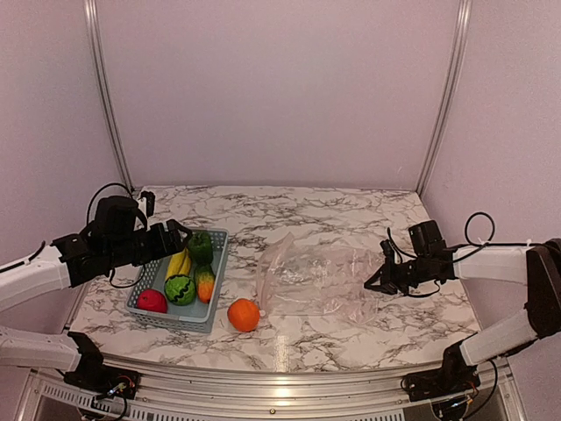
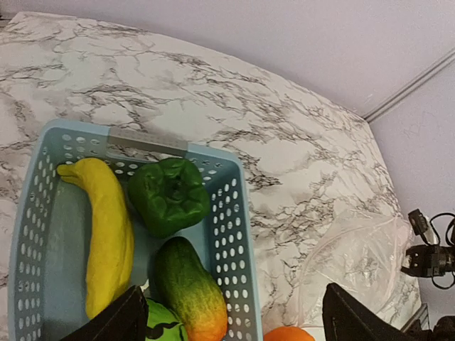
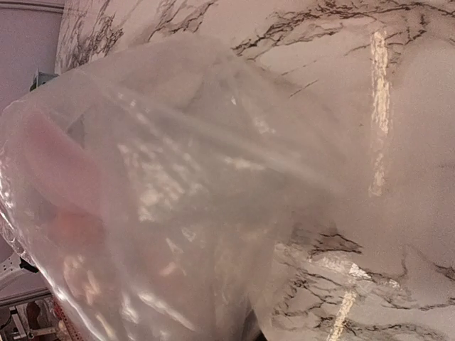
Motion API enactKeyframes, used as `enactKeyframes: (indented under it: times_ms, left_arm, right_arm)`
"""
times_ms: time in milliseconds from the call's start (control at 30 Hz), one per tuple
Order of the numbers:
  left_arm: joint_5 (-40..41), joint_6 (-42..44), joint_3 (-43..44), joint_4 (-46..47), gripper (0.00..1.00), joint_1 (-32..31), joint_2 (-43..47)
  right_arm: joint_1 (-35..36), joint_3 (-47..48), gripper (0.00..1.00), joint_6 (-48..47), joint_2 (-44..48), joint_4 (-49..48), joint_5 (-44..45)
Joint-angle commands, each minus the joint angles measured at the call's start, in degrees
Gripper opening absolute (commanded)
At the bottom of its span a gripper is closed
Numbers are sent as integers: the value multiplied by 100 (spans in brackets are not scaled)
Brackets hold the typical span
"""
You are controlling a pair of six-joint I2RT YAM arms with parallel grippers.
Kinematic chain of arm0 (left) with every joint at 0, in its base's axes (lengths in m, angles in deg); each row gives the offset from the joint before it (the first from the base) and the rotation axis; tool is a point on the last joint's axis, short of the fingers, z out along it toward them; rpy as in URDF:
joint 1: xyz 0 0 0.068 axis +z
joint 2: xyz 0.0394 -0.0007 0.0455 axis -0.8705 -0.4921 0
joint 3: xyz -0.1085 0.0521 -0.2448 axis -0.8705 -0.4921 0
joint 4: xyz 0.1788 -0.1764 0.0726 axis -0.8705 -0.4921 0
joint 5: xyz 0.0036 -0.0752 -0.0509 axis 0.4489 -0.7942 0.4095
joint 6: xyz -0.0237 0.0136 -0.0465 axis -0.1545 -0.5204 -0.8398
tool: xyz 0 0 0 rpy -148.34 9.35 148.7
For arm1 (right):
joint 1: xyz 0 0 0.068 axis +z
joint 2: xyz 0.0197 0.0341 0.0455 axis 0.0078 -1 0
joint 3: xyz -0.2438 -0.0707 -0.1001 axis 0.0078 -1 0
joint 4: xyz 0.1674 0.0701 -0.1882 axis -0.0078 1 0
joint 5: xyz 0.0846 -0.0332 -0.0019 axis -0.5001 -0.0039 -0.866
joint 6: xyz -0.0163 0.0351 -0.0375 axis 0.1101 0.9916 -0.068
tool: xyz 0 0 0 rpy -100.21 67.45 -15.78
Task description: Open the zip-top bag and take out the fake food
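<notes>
Next I will swing my left gripper past the basket and down around the orange, since the orange sits below the gripper and to its right in the top view.
The clear zip-top bag lies crumpled on the marble table, and no food shows inside it. My right gripper is at its right edge and looks shut on the plastic. In the right wrist view the bag covers the left and middle of the frame and hides the fingers. An orange sits on the table by the bag's left end. My left gripper hovers open and empty over the basket. In the left wrist view, the left gripper spans the orange-green piece and the basket's right wall.
The light blue perforated basket at left holds a banana, green pepper, striped green ball, red fruit and the orange-green piece. Walls enclose the table on three sides.
</notes>
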Motion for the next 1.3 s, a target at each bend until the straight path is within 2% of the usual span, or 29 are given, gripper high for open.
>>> enactKeyframes:
  times_ms: [0, 33, 100, 167, 267, 400, 567, 733, 900, 1067, 1267]
  left_arm:
    - [418, -215, 196, -1889, 86, 467, 154]
    - [291, -182, 190, -1853, 86, 495, 165]
    - [-684, 155, 139, -1275, 88, 448, 197]
    - [-1277, 505, 179, -872, 91, -19, 232]
    - [-967, 1595, 520, -1102, 99, -1201, 140]
    - [-977, 2235, 764, -1264, 99, -2140, -293]
    - [-570, 2872, 1232, -1226, 99, -3485, -1601]
    - [-779, 3132, 1598, -286, 99, -3865, -2951]
    - [-899, 3486, 2309, -354, 97, -4156, -4369]
    - [-1121, 3521, 2037, -196, 91, -4199, -4534]
    - [-1204, 3657, 1779, -298, 92, -4208, -4273]
  right_arm:
    - [-35, 107, 0, -165, 31, -138, -167]
    - [-37, 121, 0, -184, -9, -142, -189]
    - [-36, 143, 0, -218, -61, -129, -213]
    - [-35, 167, 0, -216, -57, -124, -209]
    - [-49, 240, 0, -287, -91, -44, -199]
    - [-91, 262, 0, -320, -152, -45, -231]
    - [-129, 283, 0, -334, -244, -68, -297]
    - [-194, 250, 0, -332, -246, -51, -327]
    - [-328, 225, 0, -404, -140, 122, -338]
    - [-352, 248, 0, -475, -60, 270, -329]
    - [-352, 266, 0, -475, -132, 214, -381]
